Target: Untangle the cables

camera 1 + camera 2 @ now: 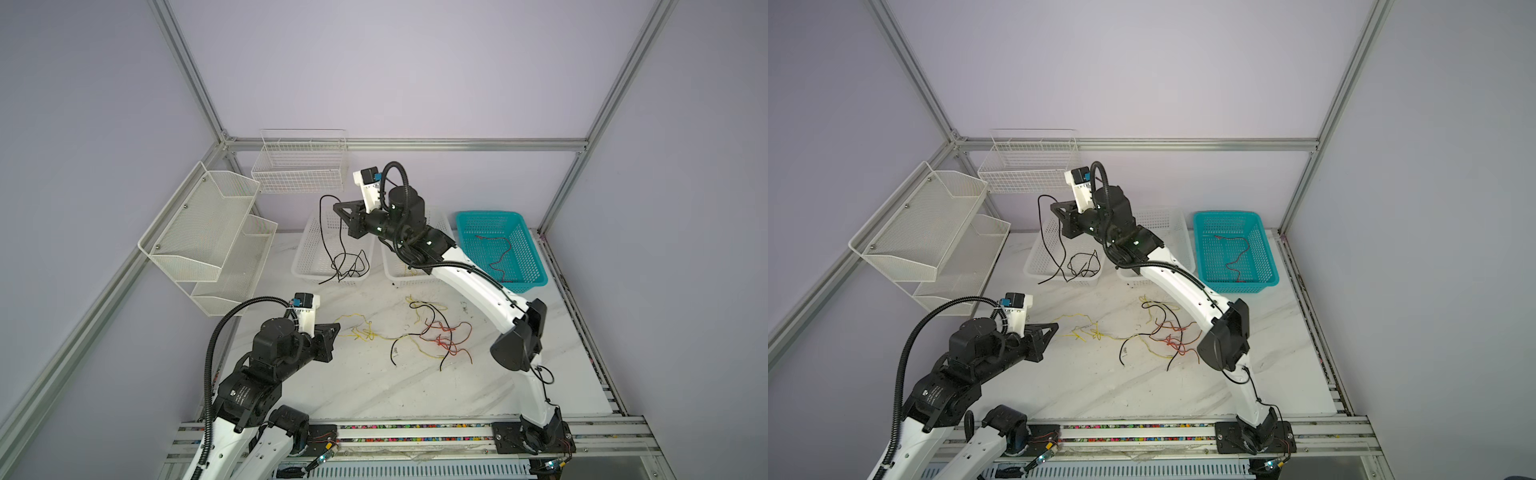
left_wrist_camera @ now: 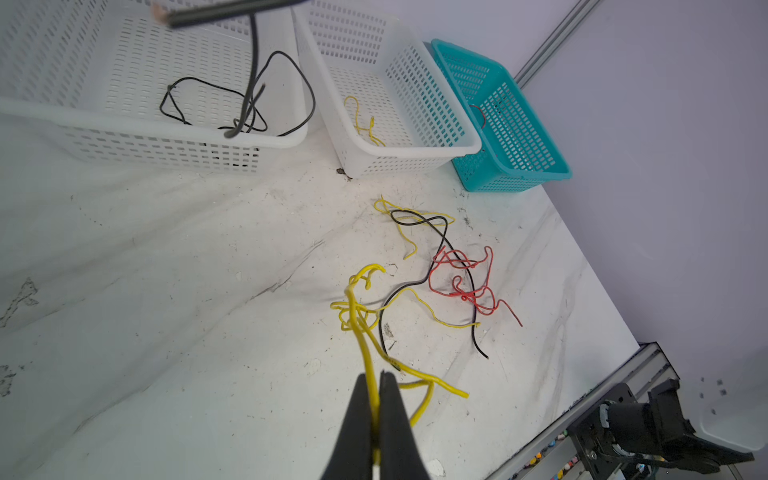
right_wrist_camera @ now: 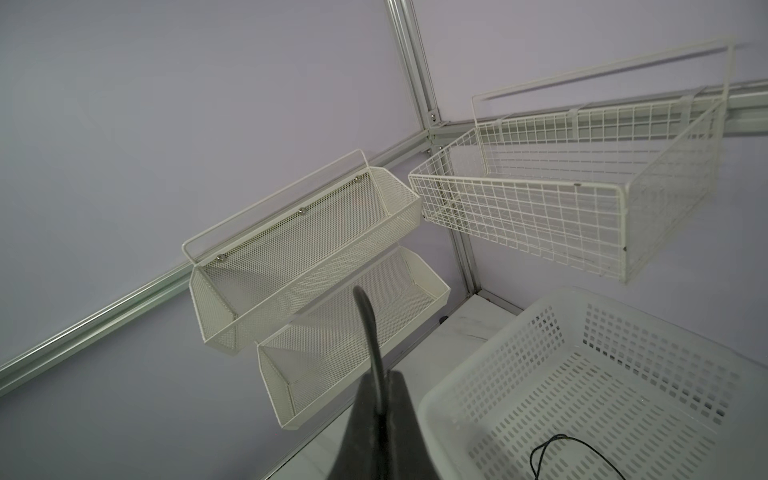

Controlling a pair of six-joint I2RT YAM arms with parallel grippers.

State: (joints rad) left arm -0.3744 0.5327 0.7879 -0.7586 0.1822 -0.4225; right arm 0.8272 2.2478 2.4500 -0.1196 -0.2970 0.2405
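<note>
My right gripper should tilt down and go lower and further outward over the white basket with the black bundle (image 1: 349,266) (image 3: 596,392) to let go of the cable, because the cable's lower part still hangs in the air and isn't inside yet.
My left gripper (image 2: 375,379) is shut on a yellow cable (image 2: 360,332) low over the table; in both top views it (image 1: 336,328) (image 1: 1054,326) sits left of the loose cables. That yellow strand runs into a tangle of yellow, black and red cables (image 1: 436,332) (image 1: 1163,332) on the table. My right gripper (image 1: 336,206) (image 3: 384,374) is raised above the left white basket (image 1: 303,257), shut on a black cable (image 3: 365,320). This cable hangs down in the air above a black bundle (image 1: 349,266) (image 2: 208,85) inside that basket, with one end dangling free.
A middle white basket (image 2: 415,153) holds a yellow cable (image 2: 361,120). The teal basket (image 1: 528,249) at the back right holds a red cable (image 1: 498,253). Mesh shelves (image 1: 208,232) and a wire rack (image 1: 299,166) hang on the left and back walls.
</note>
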